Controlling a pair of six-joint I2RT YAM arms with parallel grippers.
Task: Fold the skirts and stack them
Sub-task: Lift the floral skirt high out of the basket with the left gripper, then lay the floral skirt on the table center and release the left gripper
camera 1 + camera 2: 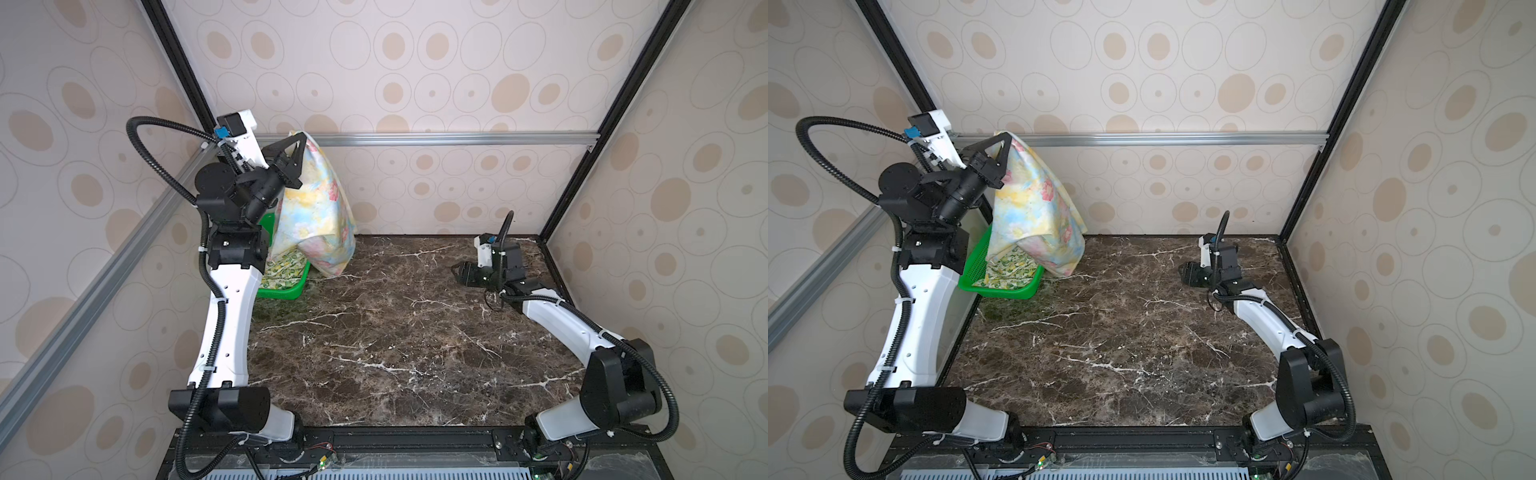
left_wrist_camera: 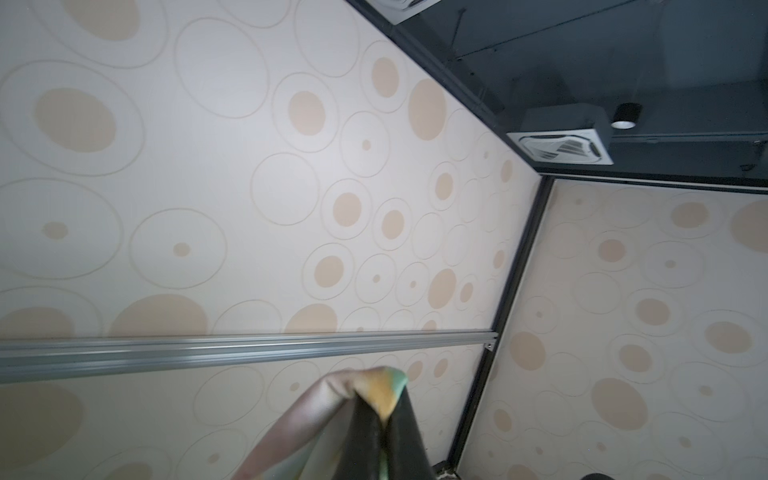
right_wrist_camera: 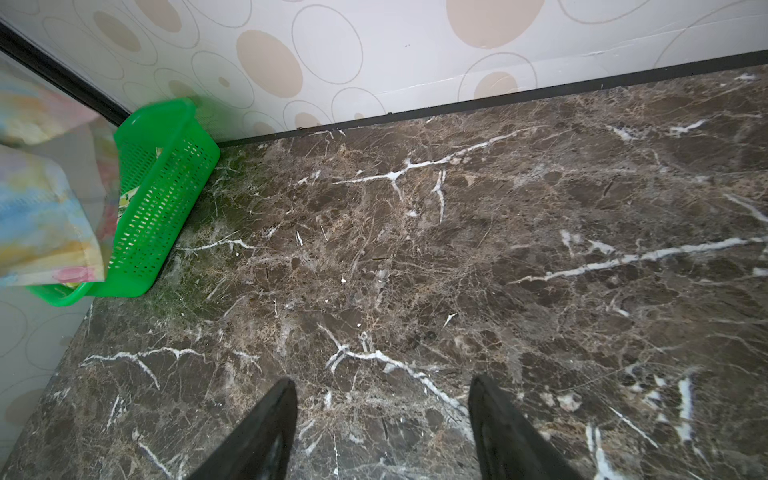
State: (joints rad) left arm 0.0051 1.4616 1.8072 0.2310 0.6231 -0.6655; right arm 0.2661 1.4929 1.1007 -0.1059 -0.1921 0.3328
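Note:
The bare marble between basket and right gripper lies below, so my left gripper should lower the skirt's top edge past the basket and release it there.
My left gripper (image 1: 301, 140) (image 1: 1008, 140) is raised high at the back left, shut on the top edge of the pastel blue-yellow skirt with pink flowers (image 1: 320, 208) (image 1: 1034, 208). That skirt hangs down and its lower end is in the air, clear of the basket and the table. In the left wrist view the cloth (image 2: 332, 399) is pinched between the shut left gripper's (image 2: 384, 413) fingers. The cream lemon-print skirt (image 1: 286, 270) (image 1: 1009, 272) lies in the green basket. My right gripper (image 1: 455, 270) (image 3: 382, 380) hovers low at the back right, open and empty.
The green mesh basket (image 1: 286, 294) (image 1: 1000, 293) (image 3: 162, 199) stands at the back left corner of the dark marble table (image 1: 395, 332). Patterned walls with aluminium rails (image 1: 457, 138) close in the back and both sides.

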